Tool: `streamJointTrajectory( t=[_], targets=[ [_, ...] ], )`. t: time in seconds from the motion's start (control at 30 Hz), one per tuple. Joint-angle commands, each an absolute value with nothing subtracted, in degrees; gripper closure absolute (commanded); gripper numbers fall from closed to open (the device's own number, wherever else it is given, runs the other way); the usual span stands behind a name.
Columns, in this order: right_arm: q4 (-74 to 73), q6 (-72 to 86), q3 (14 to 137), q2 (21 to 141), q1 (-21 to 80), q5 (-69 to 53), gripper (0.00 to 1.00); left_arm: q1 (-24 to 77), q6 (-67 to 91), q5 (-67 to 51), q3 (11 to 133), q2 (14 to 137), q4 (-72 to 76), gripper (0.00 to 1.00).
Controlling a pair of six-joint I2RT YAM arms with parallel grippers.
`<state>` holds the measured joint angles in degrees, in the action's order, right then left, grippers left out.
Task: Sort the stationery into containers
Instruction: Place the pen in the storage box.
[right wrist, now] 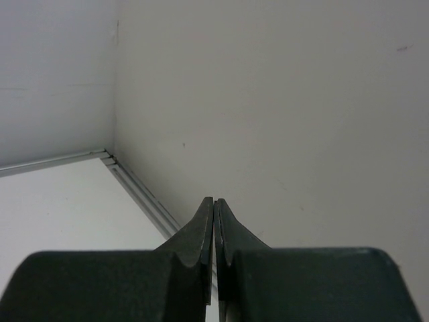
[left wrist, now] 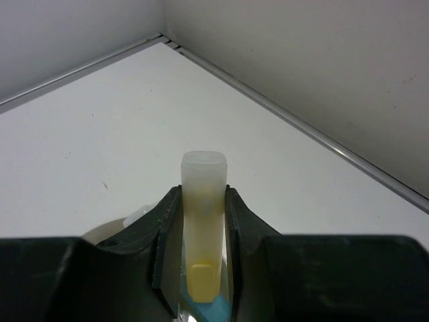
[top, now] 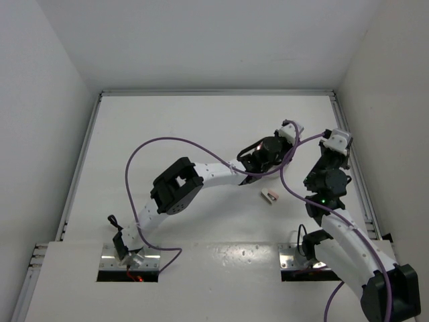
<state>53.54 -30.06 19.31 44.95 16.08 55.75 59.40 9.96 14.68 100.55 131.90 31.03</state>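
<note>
The yellow stick [left wrist: 204,201] goes down and slightly back with my left gripper next and is released there, since the white dish holding the blue item [left wrist: 214,310] lies below the gripper.
My left gripper [left wrist: 204,193] is shut on a pale yellow stick [left wrist: 204,201], which stands up between the jaws with its cap end past the fingertips. Below it I see a bit of a blue item [left wrist: 216,310] and a pale rounded edge [left wrist: 134,218] that may be the white dish; the rest of the dish is hidden. In the top view the left gripper [top: 270,153] is at the right middle of the table. My right gripper [right wrist: 214,201] is shut and empty, facing the right wall, close beside the left one [top: 330,166]. A small brown-pink block [top: 270,196] lies on the table just in front of the two.
The table [top: 167,134] is white, with walls at the back, left and right and a metal rail [right wrist: 144,194] along the right wall. A purple cable [top: 144,151] loops above the left arm. The two wrists are close together near the right wall.
</note>
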Motion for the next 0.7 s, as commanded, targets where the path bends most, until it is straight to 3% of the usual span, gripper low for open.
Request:
streamJointTrajectory(
  t=[0.0, 0.67],
  targets=[
    [57.4, -29.6, 19.7, 44.3, 16.1, 55.1, 1.0, 58.4, 11.8, 14.8, 100.6, 132.7, 33.1, 1.0],
    [57.9, -29.6, 19.7, 44.3, 16.1, 54.6, 1.0, 58.4, 13.4, 14.2, 91.1, 131.0, 35.6, 1.0]
  ],
)
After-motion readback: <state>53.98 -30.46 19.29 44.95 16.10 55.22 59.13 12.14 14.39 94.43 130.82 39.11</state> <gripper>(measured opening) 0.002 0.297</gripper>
